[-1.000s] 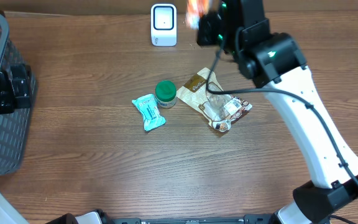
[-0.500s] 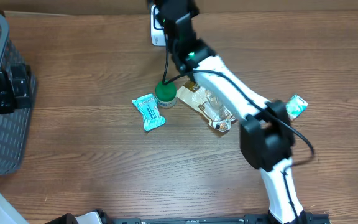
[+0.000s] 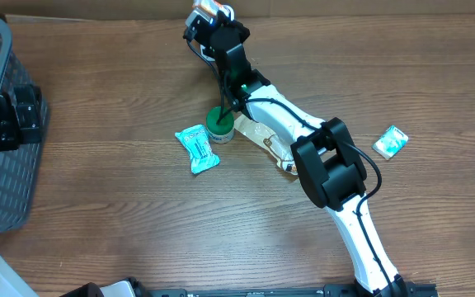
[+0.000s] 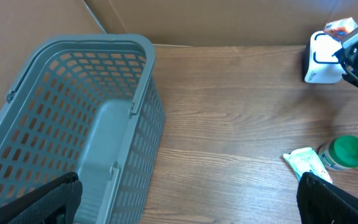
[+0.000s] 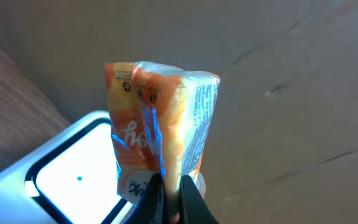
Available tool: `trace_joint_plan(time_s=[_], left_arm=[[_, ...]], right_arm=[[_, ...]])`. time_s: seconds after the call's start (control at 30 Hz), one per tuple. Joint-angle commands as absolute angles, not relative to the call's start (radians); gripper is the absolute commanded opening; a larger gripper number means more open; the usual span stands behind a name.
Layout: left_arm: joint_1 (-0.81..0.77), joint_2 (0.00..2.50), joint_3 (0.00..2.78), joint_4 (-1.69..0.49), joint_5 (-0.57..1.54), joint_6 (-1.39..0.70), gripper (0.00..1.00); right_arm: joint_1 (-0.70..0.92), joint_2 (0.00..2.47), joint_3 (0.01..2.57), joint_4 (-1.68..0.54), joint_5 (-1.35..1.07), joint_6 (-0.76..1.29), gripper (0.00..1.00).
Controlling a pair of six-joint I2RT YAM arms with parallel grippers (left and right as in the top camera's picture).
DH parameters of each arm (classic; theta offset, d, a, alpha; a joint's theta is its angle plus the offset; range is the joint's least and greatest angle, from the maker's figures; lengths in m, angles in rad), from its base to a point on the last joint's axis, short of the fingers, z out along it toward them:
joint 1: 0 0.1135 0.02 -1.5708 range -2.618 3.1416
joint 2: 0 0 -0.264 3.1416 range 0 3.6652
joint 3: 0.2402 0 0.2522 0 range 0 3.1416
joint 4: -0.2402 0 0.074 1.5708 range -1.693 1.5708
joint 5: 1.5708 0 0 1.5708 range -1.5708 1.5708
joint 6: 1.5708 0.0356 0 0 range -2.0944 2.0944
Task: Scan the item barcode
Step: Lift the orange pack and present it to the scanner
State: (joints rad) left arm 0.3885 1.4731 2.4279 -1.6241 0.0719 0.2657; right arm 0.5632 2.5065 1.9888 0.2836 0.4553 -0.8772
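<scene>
My right gripper swings back, lowers and releases the orange packet [image 3: 208,7] next on the bare tabletop by the small teal packet, which lies rightward in the overhead view.
My right gripper [image 5: 173,200] is shut on the bottom edge of an orange snack packet [image 5: 160,118], which stands upright. Just behind and below it is the white scanner [image 5: 73,177] with its lit window. In the overhead view the right gripper [image 3: 213,21] and the orange packet [image 3: 208,7] are at the back edge of the table and cover the scanner. The left wrist view shows the scanner [image 4: 321,59] with the packet [image 4: 340,27] right beside it. My left gripper [image 4: 191,202] hangs open at the far left with nothing between its fingers.
A grey mesh basket [image 3: 2,177] stands at the left edge, below the left gripper. A teal packet [image 3: 197,148], a green-lidded jar [image 3: 219,124] and a brown and clear packet [image 3: 272,139] lie mid-table under the right arm. A small teal packet [image 3: 390,142] lies at the right.
The right gripper has carried the orange packet leftward along the back edge until it is over the scanner. The small teal packet at the right has come into view. The left arm has not moved.
</scene>
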Motion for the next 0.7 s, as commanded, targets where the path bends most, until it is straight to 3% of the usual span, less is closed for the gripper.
trace_joint_plan(time_s=[0.0, 0.67], left_arm=[[0.392, 1.472, 2.430, -1.620, 0.078, 0.281, 1.00], [0.393, 1.472, 2.430, -1.620, 0.078, 0.281, 1.00]], right_arm=[[0.548, 2.532, 1.993, 0.274, 0.445, -0.888, 0.04], [0.574, 2.487, 1.993, 0.256, 0.447, -0.879, 0.04]])
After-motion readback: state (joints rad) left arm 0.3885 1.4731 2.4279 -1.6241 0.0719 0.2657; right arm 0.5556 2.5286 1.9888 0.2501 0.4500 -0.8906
